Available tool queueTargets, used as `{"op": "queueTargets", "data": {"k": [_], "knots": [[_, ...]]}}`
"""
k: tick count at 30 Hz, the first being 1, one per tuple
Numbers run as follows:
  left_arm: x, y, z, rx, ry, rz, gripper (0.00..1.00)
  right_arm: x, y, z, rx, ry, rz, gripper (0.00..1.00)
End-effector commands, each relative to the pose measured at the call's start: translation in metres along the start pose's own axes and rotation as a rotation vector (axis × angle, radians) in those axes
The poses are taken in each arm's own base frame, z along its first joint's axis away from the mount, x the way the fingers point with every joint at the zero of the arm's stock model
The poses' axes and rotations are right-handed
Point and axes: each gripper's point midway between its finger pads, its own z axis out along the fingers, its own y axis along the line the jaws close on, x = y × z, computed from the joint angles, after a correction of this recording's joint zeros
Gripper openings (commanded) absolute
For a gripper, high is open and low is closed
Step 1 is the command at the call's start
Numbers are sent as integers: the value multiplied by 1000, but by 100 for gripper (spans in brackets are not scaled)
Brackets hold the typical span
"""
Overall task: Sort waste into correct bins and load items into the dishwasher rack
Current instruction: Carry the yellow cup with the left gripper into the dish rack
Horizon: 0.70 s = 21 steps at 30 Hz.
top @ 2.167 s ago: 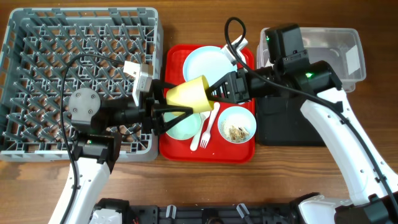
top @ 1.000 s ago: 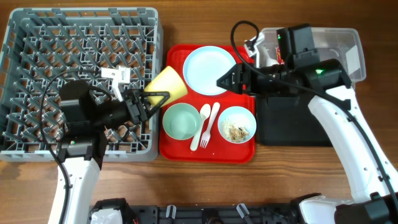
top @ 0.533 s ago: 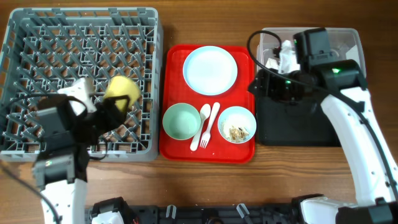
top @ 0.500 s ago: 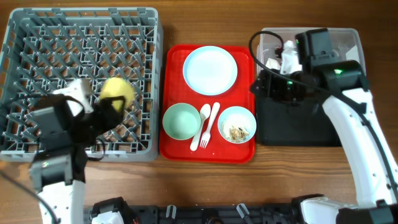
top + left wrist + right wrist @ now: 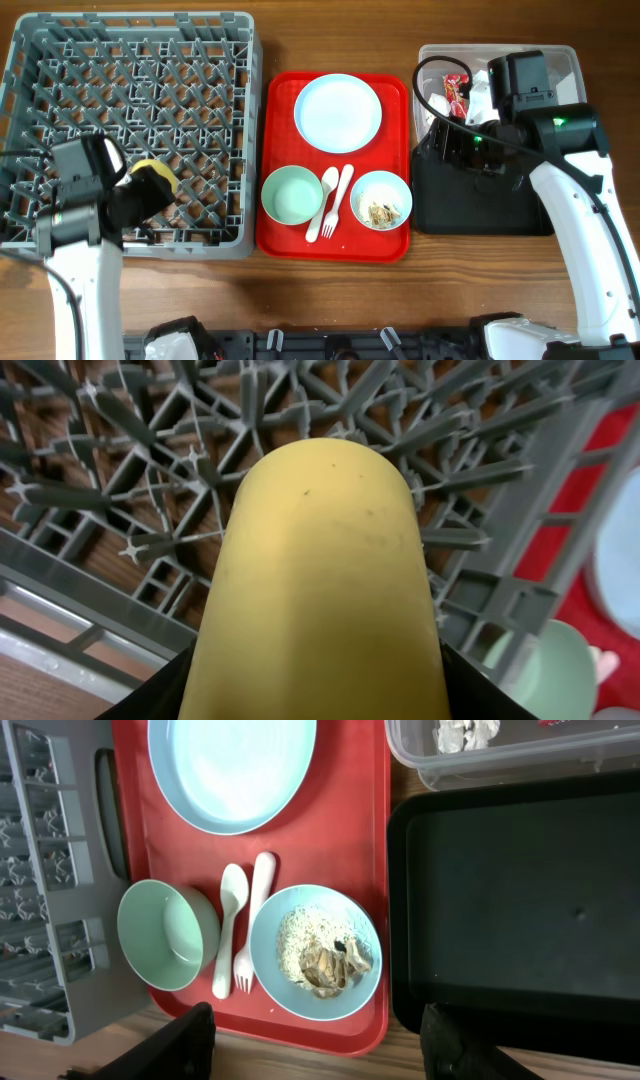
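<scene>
The yellow cup [image 5: 152, 180] in my left gripper goes down among the empty pegs near the dishwasher rack's front edge next, and then my left gripper opens.
My left gripper [image 5: 318, 700] is shut on the yellow cup [image 5: 318, 570], held bottom-forward low over the front of the grey dishwasher rack [image 5: 130, 70]; the cup [image 5: 152, 180] shows there from above. My right gripper [image 5: 320, 1050] stands open and empty above the seam between the red tray and the black bin [image 5: 520, 900]. On the tray lie the pale blue plate [image 5: 232, 765], a green bowl [image 5: 165, 933], a spoon [image 5: 228, 930], a fork [image 5: 255, 920] and a blue bowl with food scraps [image 5: 315, 963]. The red wrapper [image 5: 456, 88] and a white paper scrap [image 5: 465, 732] lie in the clear tub [image 5: 560, 70].
The red tray [image 5: 275, 235] sits between the rack and the black bin [image 5: 480, 210], with the clear tub behind the bin. Bare wooden table [image 5: 330, 290] runs along the front edge. The right arm's cable [image 5: 430, 75] loops over the tub's left end.
The left arm has carried the yellow cup leftward from the tray's edge to the rack's front. The right arm has drawn back to the right, over the black bin.
</scene>
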Motion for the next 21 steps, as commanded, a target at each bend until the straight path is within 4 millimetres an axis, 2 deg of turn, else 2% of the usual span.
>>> {"op": "queueTargets", "data": {"k": [1, 5, 6, 7, 9, 10, 11, 13, 14, 18, 21], "knots": [[-1, 6, 21, -47, 65, 10, 6, -2, -2, -5, 16, -20, -19, 67], [-2, 7, 42, -63, 113, 7, 9, -2, -2, -5, 16, -18, -18, 66], [-3, 8, 46, -66, 120, 7, 14, -1, -2, -5, 16, -18, -17, 66], [-4, 8, 50, -67, 124, 7, 31, -1, -2, -5, 14, -16, -17, 67], [-6, 7, 56, -68, 125, 7, 38, -1, -2, -5, 15, -15, -16, 66], [-10, 6, 59, -65, 117, 7, 49, 0, -2, -5, 15, -13, -16, 67], [-14, 5, 61, -59, 101, 8, 71, 1, -3, -5, 17, -8, -15, 67], [-23, 2, 60, -47, 66, 10, 96, 3, -3, -5, 20, 1, -14, 67], [-28, 0, 57, -42, 47, 11, 100, 4, -4, -5, 21, 4, -13, 67], [-50, -10, 40, -14, -26, 15, 100, 4, -4, -5, 21, 6, -13, 67], [-56, -16, 24, 10, -57, 12, 100, 4, -4, -5, 22, 5, -13, 67]]}}
